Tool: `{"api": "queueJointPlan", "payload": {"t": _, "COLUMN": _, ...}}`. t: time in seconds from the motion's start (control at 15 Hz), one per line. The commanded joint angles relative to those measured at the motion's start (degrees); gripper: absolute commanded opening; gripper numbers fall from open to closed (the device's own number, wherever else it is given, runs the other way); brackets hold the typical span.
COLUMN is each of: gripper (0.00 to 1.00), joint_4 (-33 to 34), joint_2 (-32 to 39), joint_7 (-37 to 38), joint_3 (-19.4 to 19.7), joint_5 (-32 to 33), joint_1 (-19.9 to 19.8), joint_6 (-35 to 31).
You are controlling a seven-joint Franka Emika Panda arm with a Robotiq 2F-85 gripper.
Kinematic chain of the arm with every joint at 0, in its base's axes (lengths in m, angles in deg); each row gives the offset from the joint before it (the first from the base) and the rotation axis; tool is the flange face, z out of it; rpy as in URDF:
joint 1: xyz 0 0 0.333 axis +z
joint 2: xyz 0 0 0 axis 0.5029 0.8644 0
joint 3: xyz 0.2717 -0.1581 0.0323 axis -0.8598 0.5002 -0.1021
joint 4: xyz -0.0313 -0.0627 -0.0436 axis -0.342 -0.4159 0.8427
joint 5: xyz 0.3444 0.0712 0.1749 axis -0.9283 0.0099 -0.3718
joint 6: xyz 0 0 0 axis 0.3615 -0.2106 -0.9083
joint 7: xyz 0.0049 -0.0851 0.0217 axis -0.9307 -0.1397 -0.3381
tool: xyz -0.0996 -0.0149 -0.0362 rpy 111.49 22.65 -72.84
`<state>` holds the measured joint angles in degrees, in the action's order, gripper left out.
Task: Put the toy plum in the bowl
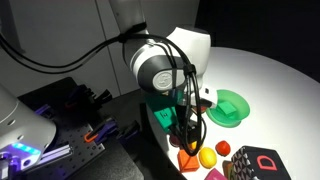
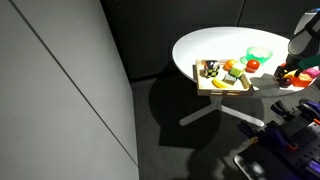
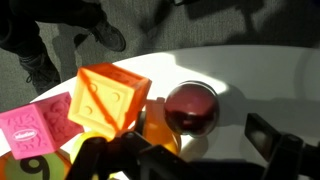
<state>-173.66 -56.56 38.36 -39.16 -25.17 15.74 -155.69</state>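
Note:
The toy plum is still ahead of my open fingers, between them. My gripper needs to go straight down around the toy plum (image 3: pixel 191 109) next and close on its sides.
The toy plum (image 3: pixel 191 109) is a dark maroon glossy ball lying on the white table, seen in the wrist view. It touches an orange piece (image 3: pixel 158 135) on its left. My gripper (image 3: pixel 192 152) is open, with one dark finger on each side and the plum just ahead between them. In an exterior view my gripper (image 1: pixel 188 140) hangs low over the toys. The green bowl (image 1: pixel 232 107) stands on the table just beyond the arm; it also shows in an exterior view (image 2: pixel 259 55).
An orange letter cube (image 3: pixel 107 100) and a pink block (image 3: pixel 35 125) lie left of the plum. A yellow toy (image 1: pixel 208 157), a small red piece (image 1: pixel 223 148) and a dark block (image 1: pixel 262 162) lie nearby. A wooden tray (image 2: pixel 208 86) holds toy fruits beside a red ball (image 2: pixel 253 65).

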Motion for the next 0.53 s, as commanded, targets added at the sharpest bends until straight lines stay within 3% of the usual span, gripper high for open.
{"api": "queueJointPlan", "payload": {"t": 0.0, "gripper": 1.0, "joint_4": 0.4, "joint_2": 0.9, "joint_7": -0.2, "joint_3": 0.2, "joint_5": -1.2, "joint_1": 0.6, "joint_6": -1.6}}
{"api": "queueJointPlan", "payload": {"t": 0.47, "gripper": 1.0, "joint_4": 0.7, "joint_2": 1.9, "joint_7": -0.4, "joint_3": 0.5, "joint_5": -1.0, "joint_1": 0.7, "joint_6": -1.2}}
